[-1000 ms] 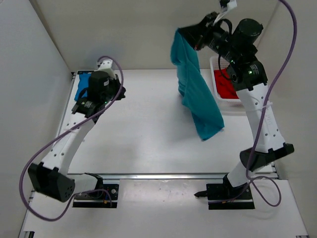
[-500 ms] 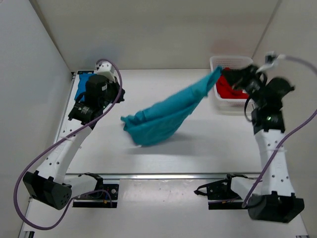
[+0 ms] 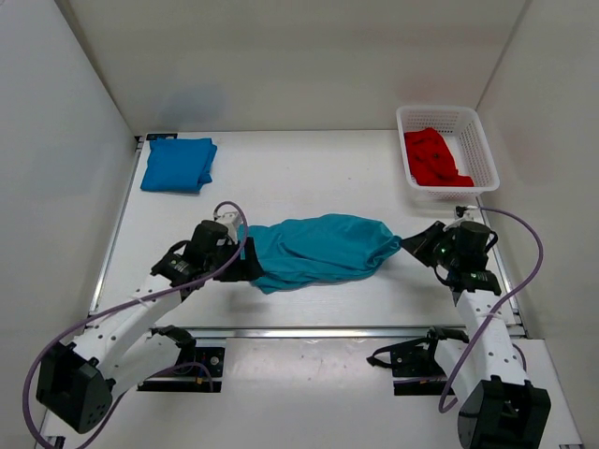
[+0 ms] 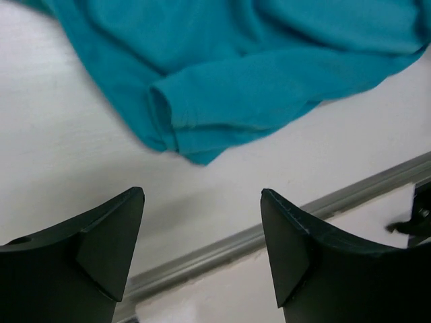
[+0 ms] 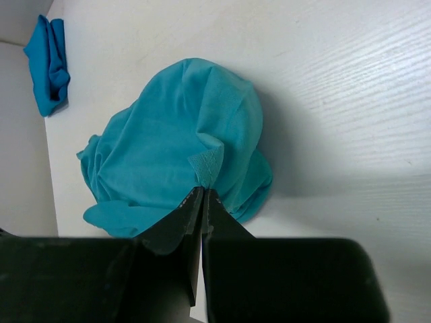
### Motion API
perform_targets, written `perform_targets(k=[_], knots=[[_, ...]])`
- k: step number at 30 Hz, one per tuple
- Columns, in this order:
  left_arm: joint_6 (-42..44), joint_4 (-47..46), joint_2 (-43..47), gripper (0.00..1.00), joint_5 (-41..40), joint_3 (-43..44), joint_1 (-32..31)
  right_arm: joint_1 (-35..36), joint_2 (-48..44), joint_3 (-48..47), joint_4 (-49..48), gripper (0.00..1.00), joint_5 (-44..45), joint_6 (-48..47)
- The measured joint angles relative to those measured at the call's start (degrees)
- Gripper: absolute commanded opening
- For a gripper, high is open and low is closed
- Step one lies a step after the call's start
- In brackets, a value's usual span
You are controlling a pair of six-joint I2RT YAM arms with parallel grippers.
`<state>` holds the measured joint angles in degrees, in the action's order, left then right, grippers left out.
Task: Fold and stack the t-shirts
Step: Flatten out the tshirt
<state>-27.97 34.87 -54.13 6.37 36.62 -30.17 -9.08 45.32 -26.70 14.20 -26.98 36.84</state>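
The shirt's opposite end is already in my right gripper, so my left gripper will move outward next, with its open fingers passing onto the teal t-shirt's folded-over corner (image 4: 164,101).
The teal t-shirt (image 3: 318,248) lies bunched in a long heap across the middle of the table. My right gripper (image 3: 409,245) is shut on a ribbed edge at its right end (image 5: 204,192). My left gripper (image 3: 248,265) sits at the shirt's left end, open; in the left wrist view its fingers (image 4: 202,193) stand wide over bare table, with the teal cloth (image 4: 256,81) just beyond the tips. The blue t-shirt (image 3: 178,164) lies folded at the back left, also seen in the right wrist view (image 5: 48,64). The red t-shirt (image 3: 435,159) is crumpled in the basket.
A white mesh basket (image 3: 447,110) stands at the back right corner. A metal rail (image 4: 283,225) runs along the table's near edge, close under my left gripper. White walls close off the left, back and right sides.
My right arm swung the teal shirt down from high at the back onto the table. The left arm came forward from beside the blue shirt and its gripper opened.
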Motion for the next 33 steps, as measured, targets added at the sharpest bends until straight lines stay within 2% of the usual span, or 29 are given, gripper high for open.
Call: perform_targets(k=[3, 7, 14, 18, 22, 24, 26, 31, 33], knots=[[-1.3, -5.6, -1.0, 0.79, 0.3, 0.0, 0.4, 0.9, 0.3, -0.4, 0.1, 0.0, 0.2, -1.0], [-0.7, -10.1, -8.0, 0.78, 0.1, 1.7, 0.7, 1.0, 0.8, -0.4, 1.0, 0.0, 0.6, -1.4], [0.1, -11.3, -14.1, 0.74, -3.0, 2.3, 0.3, -0.1, 0.8, -0.4, 1.3, 0.0, 0.9, -2.1], [0.5, -13.0, -17.6, 0.69, -4.0, 2.7, 0.2, -0.2, 0.7, -0.4, 1.8, 0.0, 1.2, -2.1], [0.9, -13.4, -21.6, 0.5, -4.8, 3.8, -1.3, -1.0, 0.4, -0.4, 2.5, 0.0, 1.5, -2.2], [0.9, -13.2, -21.7, 0.34, -4.3, 3.7, -1.6, -1.2, 0.1, -0.4, 2.9, 0.0, 1.7, -2.1], [0.7, -13.5, -21.0, 0.0, -4.0, 3.3, -1.5, -1.5, -0.2, -0.4, 3.1, 0.0, 1.9, -2.2], [1.8, -13.1, -17.6, 0.0, -2.5, 4.4, -2.5, -1.6, -0.1, -1.3, 4.1, 0.0, 2.2, -2.9], [2.5, -10.1, -17.2, 0.0, -2.4, 9.4, -2.7, -1.4, 0.5, -5.1, 6.3, 0.0, 3.4, -4.5]])
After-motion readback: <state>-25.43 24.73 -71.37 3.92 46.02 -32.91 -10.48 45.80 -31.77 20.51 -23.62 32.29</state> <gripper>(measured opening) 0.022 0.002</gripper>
